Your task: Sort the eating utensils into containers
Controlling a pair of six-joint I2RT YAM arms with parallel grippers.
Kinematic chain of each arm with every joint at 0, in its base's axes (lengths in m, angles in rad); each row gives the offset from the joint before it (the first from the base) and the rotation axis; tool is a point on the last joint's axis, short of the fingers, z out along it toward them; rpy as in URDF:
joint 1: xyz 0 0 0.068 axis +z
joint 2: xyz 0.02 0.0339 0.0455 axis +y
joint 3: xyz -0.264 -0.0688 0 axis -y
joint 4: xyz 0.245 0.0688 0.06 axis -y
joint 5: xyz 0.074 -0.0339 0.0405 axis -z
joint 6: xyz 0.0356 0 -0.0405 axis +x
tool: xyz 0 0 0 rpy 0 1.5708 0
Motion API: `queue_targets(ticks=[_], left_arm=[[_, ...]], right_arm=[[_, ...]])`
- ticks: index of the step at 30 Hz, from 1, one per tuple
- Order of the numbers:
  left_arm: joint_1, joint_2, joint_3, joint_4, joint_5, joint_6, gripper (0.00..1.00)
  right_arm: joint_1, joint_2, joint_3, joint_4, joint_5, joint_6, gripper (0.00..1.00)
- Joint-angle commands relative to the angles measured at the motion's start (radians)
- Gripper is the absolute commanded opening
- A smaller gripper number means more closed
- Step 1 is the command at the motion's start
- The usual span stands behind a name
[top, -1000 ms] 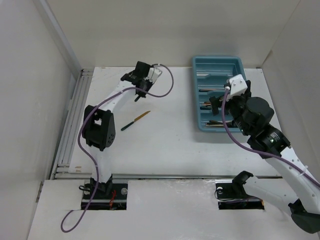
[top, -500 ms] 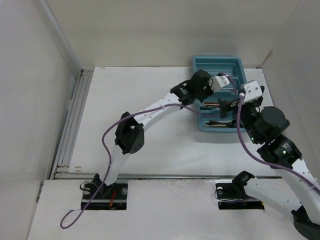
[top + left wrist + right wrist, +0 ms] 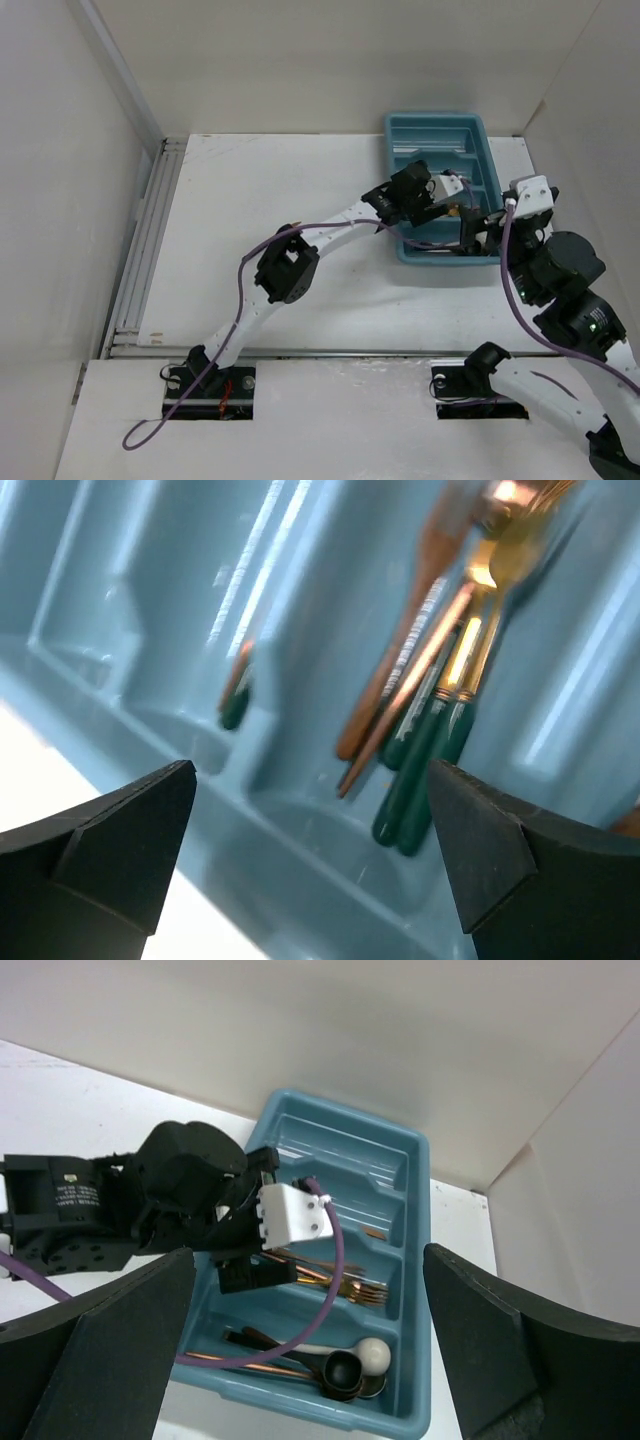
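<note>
My left gripper lifts off the tray (image 3: 436, 121) next, swings to its left in the top view and lowers, since the utensil's handle lies there, by its elbow.
The teal tray (image 3: 436, 121) stands at the back right, its containers running side by side. My left gripper (image 3: 449, 206) hovers low over its near half, open and holding nothing (image 3: 310, 865). Below it lie green-handled gold forks (image 3: 432, 748) and copper sticks (image 3: 398, 702); one more green-handled utensil (image 3: 237, 692) rests in the adjacent compartment. My right gripper (image 3: 472, 232) hangs open and unladen at the tray's near right corner (image 3: 307, 1300). From there I see the forks (image 3: 352, 1286), a cream-white spoon (image 3: 376, 1354) and a black round-headed spoon (image 3: 343, 1370) in the nearest compartment.
White walls close in on the left, back and right of the white table (image 3: 290, 250). The left arm (image 3: 330, 225) stretches diagonally across the table, its purple cable (image 3: 335, 1260) drooping into the tray. The tray's far compartment (image 3: 350, 1150) holds little.
The left arm swung from the back left across to the tray and its jaws opened. The green-handled utensil lying on the table earlier is now mostly hidden under the left arm. The right arm drew back to the right.
</note>
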Motion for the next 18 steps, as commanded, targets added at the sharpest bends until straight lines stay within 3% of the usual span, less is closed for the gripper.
queue_targets(ticks=[1,4,6,9,10,14,18], left_arm=[[-0.009,-0.084,0.111,0.018,-0.107,-0.072,1.0],[0.049,-0.197,0.129,-0.074,-0.163,-0.135,1.0],[0.101,-0.276,0.1,-0.161,-0.077,-0.176,1.0],[0.222,-0.437,-0.07,-0.367,0.058,-0.146,1.0],[0.253,-0.522,-0.147,-0.411,0.08,-0.108,1.0],[0.369,-0.732,-0.724,-0.487,0.058,0.096,1.0],[0.443,-0.827,-1.001,-0.473,0.058,0.153,1.0]], right_arm=[[0.007,0.03,0.042,0.014,0.022,-0.012,1.0],[0.007,0.085,0.052,0.034,-0.021,-0.035,1.0],[0.007,0.119,0.052,0.043,-0.057,-0.035,1.0],[0.007,0.176,0.052,0.089,-0.111,-0.035,1.0],[0.007,0.188,0.052,0.103,-0.126,-0.045,1.0],[0.007,0.266,0.052,0.152,-0.186,-0.057,1.0],[0.016,0.33,0.09,0.175,-0.222,-0.077,1.0]])
